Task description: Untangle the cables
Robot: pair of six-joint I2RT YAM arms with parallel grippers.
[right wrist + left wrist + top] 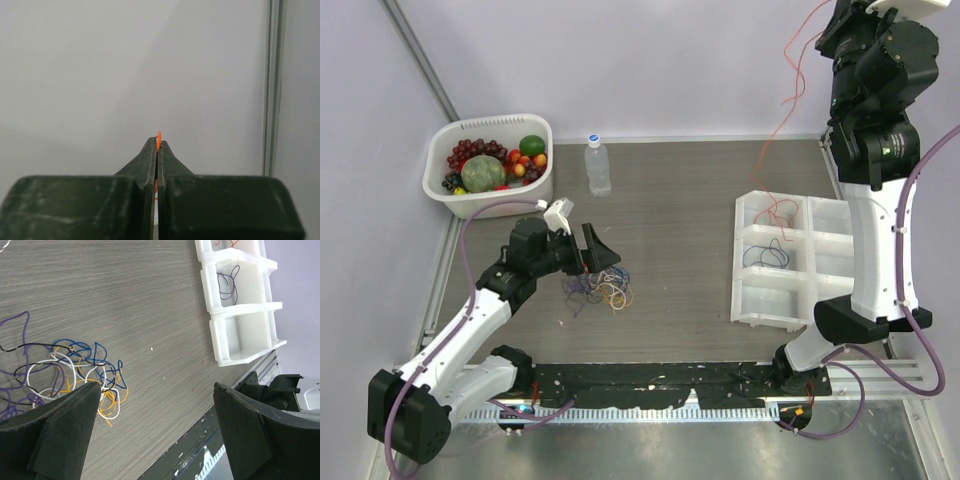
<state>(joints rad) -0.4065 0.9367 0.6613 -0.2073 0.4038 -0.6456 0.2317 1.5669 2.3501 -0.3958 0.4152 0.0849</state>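
Note:
The orange cable goes down to the tray's far section next and my right gripper releases it, since the cable's lower end already rests in there.
A tangle of thin cables in purple, blue, white, black and orange lies on the grey wood table. My left gripper hovers just above its upper left edge. In the left wrist view this gripper is wide open and empty, with the tangle beside its left finger. My right gripper is raised high at the back right. It is shut on an orange cable, which hangs down into the white tray. A dark cable lies in one tray compartment.
The white divided tray stands on the right of the table. A white basket of fruit sits at the back left, with a clear plastic bottle beside it. Walls close in the back and left sides.

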